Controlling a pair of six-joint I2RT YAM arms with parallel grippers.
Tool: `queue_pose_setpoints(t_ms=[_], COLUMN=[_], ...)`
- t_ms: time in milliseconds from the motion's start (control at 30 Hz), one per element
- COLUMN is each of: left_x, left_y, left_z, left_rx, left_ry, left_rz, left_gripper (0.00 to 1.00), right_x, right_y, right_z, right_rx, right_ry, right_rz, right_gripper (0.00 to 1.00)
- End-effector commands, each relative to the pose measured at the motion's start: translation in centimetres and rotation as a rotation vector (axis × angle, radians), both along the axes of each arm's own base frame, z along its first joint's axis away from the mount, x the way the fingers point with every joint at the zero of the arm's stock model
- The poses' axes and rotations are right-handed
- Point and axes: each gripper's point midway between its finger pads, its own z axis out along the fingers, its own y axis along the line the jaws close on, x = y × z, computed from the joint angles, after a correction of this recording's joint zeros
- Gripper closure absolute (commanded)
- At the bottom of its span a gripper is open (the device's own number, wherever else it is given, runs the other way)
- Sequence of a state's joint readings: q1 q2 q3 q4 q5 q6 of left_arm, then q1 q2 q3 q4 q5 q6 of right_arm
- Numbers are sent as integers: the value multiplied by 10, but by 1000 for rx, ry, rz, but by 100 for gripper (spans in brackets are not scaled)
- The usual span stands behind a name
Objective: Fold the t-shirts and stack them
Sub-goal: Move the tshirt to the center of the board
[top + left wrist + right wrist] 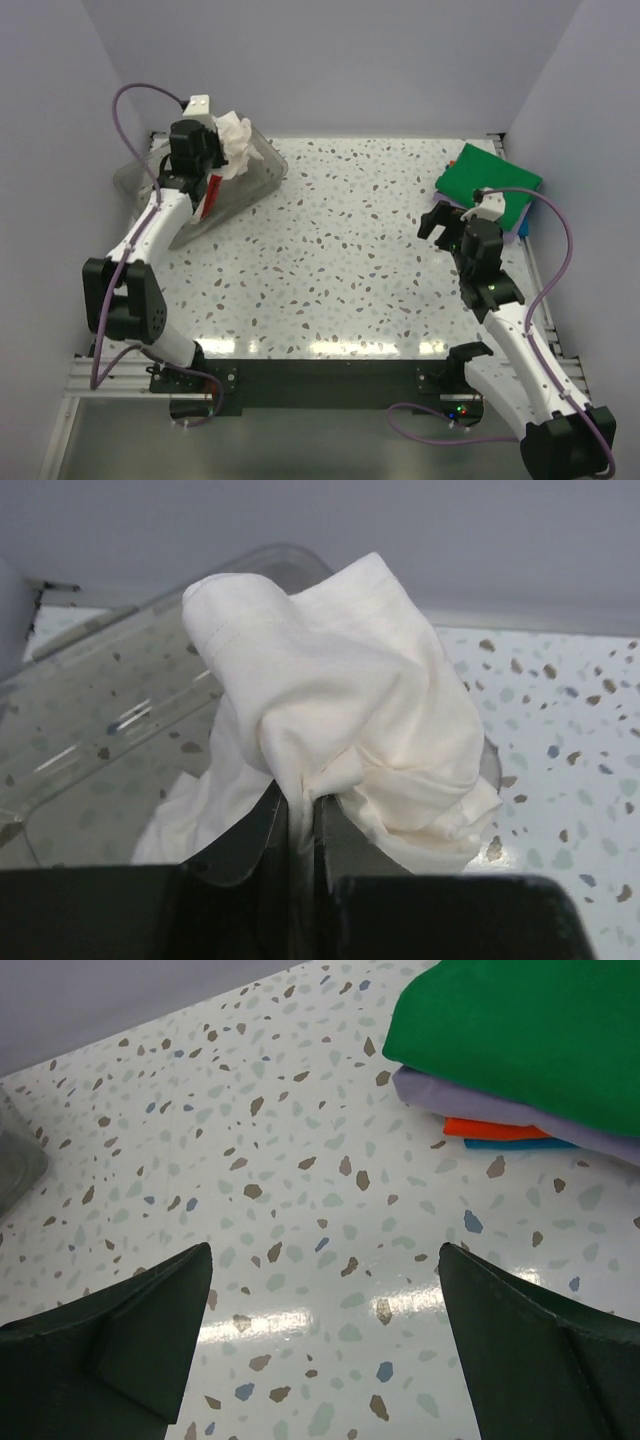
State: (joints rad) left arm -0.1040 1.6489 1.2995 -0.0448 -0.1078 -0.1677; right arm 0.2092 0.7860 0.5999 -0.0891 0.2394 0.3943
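Bare table lies to the right of my left gripper in the top view, so I will lift the t-shirt (235, 145) over the tub's side, carry it there and release.
My left gripper (215, 150) is shut on a bunch of the cream-white t-shirt (235, 145) and holds it up over the clear plastic tub at the back left. In the left wrist view the cloth (345, 710) is pinched between my closed fingers (250, 830), the gripper (300, 805) tight on it. A red print shows on the hanging part (208, 198). My right gripper (447, 222) is open and empty above the table, left of the folded stack (492, 180): green on top (530, 1035), then lavender (470, 1108), orange (490, 1129) and blue (515, 1144).
The clear plastic tub (265, 165) lies tilted at the back left, its wall also in the left wrist view (90, 720). The speckled table (350, 260) spreads between the arms. Walls close in at the back and both sides.
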Motion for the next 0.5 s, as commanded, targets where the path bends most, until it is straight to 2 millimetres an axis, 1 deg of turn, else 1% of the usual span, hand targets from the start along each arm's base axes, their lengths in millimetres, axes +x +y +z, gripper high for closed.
queue_pose_setpoints(t_ms=[0,33,67,100,167,200,267,300,333,367,433,467], left_x=[-24,-32,-39,-53,-69,-84,-100,-113,-122,-135,-150,-157], left_y=[-4,-6,-9,-10,-14,-14,-19,-20,-22,-24,-32,-39], left_z=[110,115,126,148,166,186,206,223,234,248,263,270], left_rx=[-33,-41,-51,-61,-73,-80,-95,-101,-110,-118,-136,-141], left_ry=[-303,-318,-342,-392,-436,-486,-535,-577,-604,-641,-663,-670], left_rz=[-18,-27,-41,-47,-63,-70,-100,-115,-131,-150,-203,-253], left_gripper=[100,100,100,100,100,100,100,100,100,100,100,100], right_x=[6,7,7,8,9,9,9,9,10,9,9,9], right_y=[5,5,6,7,8,9,9,9,10,9,10,11], right_z=[10,8,8,7,8,6,6,6,7,7,7,6], right_rx=[22,21,22,22,22,21,21,23,24,24,24,24], right_ry=[-35,-30,-28,-26,-26,-21,-21,-21,-22,-22,-20,-19], right_rz=[14,18,21,23,31,35,35,36,39,37,43,45], right_gripper=[1,1,1,1,1,1,1,1,1,1,1,1])
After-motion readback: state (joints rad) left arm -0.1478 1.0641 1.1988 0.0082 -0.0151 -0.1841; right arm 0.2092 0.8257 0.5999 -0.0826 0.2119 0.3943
